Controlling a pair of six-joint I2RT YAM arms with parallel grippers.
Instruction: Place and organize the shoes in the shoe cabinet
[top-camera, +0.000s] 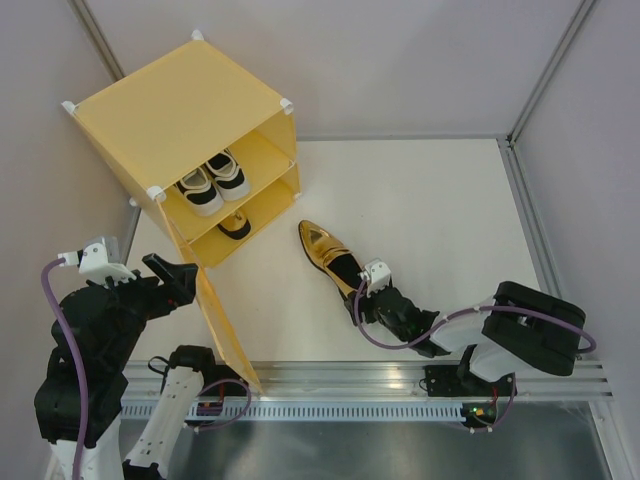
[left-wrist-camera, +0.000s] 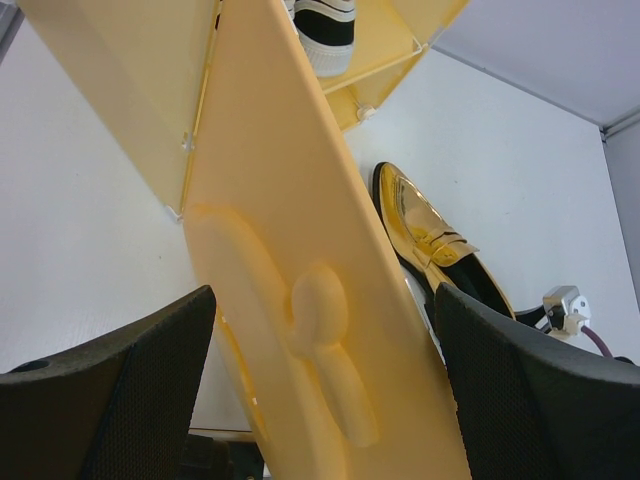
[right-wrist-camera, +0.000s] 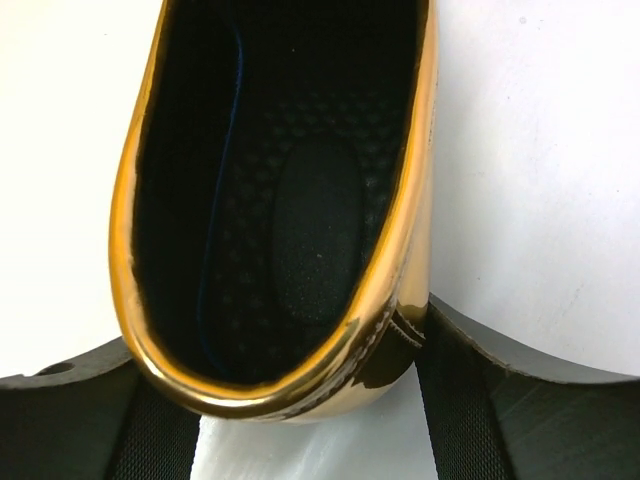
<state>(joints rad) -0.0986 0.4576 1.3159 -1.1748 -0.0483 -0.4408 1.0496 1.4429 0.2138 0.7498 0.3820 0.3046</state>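
The lower level has room beside its gold slip-on, so the robot's right gripper will next carry the mate outward to the free spot and let go of it.
The yellow shoe cabinet (top-camera: 180, 105) stands at the back left with its door (top-camera: 225, 330) swung open toward the near edge. Two white-and-black sneakers (top-camera: 200, 190) (top-camera: 228, 173) sit side by side on its upper shelf. One gold slip-on (top-camera: 235, 225) lies on the lower level. The other gold slip-on (top-camera: 325, 255) lies on the table, toe toward the cabinet. My right gripper (top-camera: 365, 300) is shut on its heel (right-wrist-camera: 400, 200), one finger on each side. My left gripper (left-wrist-camera: 322, 300) is open, its fingers well apart on either side of the door (left-wrist-camera: 280, 200).
White walls with metal corner posts (top-camera: 545, 75) close in the table. An aluminium rail (top-camera: 400, 375) runs along the near edge by the arm bases. The open door stands between the two arms.
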